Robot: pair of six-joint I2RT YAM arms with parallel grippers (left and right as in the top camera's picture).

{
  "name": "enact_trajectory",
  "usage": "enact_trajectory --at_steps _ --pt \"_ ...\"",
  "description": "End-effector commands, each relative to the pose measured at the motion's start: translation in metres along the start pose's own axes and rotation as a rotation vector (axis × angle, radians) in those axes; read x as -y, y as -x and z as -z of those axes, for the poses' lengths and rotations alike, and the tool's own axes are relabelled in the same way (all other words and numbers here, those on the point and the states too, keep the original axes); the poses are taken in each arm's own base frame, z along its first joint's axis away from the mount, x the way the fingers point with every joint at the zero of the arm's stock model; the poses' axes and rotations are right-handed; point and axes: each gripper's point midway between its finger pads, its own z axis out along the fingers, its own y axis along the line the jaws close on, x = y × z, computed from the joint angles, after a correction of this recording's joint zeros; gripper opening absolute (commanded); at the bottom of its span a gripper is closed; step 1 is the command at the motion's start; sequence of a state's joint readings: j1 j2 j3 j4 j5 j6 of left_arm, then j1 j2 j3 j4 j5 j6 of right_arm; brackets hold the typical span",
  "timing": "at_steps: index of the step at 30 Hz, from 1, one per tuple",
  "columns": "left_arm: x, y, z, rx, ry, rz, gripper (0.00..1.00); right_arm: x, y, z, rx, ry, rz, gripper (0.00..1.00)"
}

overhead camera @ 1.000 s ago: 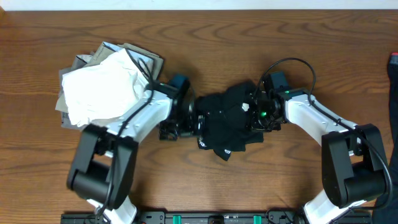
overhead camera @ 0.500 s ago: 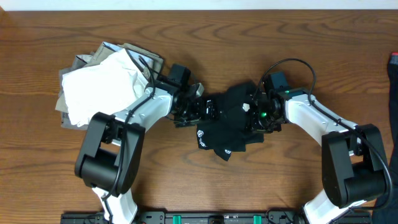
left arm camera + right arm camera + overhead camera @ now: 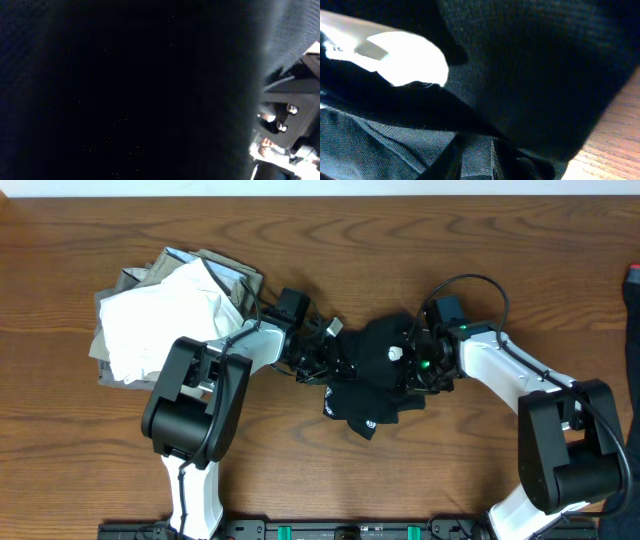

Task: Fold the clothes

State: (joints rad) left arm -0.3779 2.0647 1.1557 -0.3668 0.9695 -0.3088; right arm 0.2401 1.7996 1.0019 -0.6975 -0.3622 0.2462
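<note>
My left gripper lifts the black T-shirt [image 3: 375, 385] next, then releases it on the white and grey pile, since other clothes already lie stacked there.
The clothes in play are a black T-shirt [image 3: 375, 385], bunched at the table's middle with a white neck label [image 3: 395, 353] on top. My left gripper [image 3: 335, 357] presses into the shirt's left edge. In the left wrist view black fabric [image 3: 125, 90] fills nearly the whole picture and hides the jaws. My right gripper [image 3: 415, 367] sits on the shirt's right side. In the right wrist view it [image 3: 480, 155] is shut on a fold of the black fabric, with the label [image 3: 405, 57] above it.
A pile of white and grey clothes [image 3: 160, 315] lies at the left, close behind my left arm. A dark object [image 3: 632, 285] shows at the right edge. Bare wood [image 3: 615, 145] lies beside the shirt. A black rail [image 3: 350, 531] runs along the front edge.
My left arm swung up and to the right, from beside the shirt's lower left into its left edge. The shirt's left side bunched slightly rightward. The right arm held still.
</note>
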Motion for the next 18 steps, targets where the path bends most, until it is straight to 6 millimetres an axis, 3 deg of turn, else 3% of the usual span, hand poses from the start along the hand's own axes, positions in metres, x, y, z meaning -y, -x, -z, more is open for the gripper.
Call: enact_trajectory --at_steps 1,6,11,14,18 --pt "0.002 -0.005 0.003 0.009 0.029 -0.061 0.06 0.039 0.000 0.005 0.003 -0.151 -0.037 0.21" --pt "0.047 0.010 0.053 0.159 0.023 -0.226 0.05 0.018 0.026 0.076 0.175 -0.122 0.044 0.25" --pt "0.074 0.030 0.149 0.414 0.007 -0.289 0.06 -0.018 0.039 0.158 0.423 -0.075 0.110 0.30" --pt "0.065 0.037 0.208 0.563 0.030 -0.285 0.06 -0.032 0.037 0.193 0.539 -0.048 0.128 0.31" --pt "0.021 0.037 0.269 0.692 0.111 -0.253 0.06 -0.040 0.027 0.216 0.603 -0.019 0.106 0.30"
